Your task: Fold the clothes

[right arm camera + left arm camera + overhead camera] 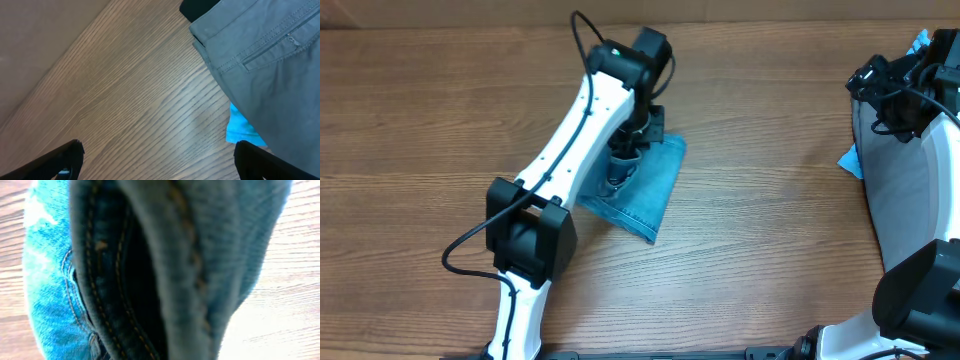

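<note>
The left gripper carries the raised denim fold toward the right in the overhead view next, onto the flat part of the jeans [649,195] still uncovered.
The light-blue denim jeans [645,185] lie folded in a small bundle at the table's middle. My left gripper [620,168] points down onto their left part. In the left wrist view the jeans [165,270] fill the frame: a stitched seam and a dark fold lie right against the camera and hide the fingers. My right gripper [160,162] is open and empty above bare wood, and it shows at the far right of the overhead view [880,82]. Grey shorts [270,65] with a pocket slit lie beside it, also seen overhead [892,185]. A black garment [200,7] peeks out beyond them.
A bright light-blue cloth corner [240,131] sticks out from under the grey shorts, also seen overhead [850,160]. The wooden table [440,120] ends at a brown wall at the back.
</note>
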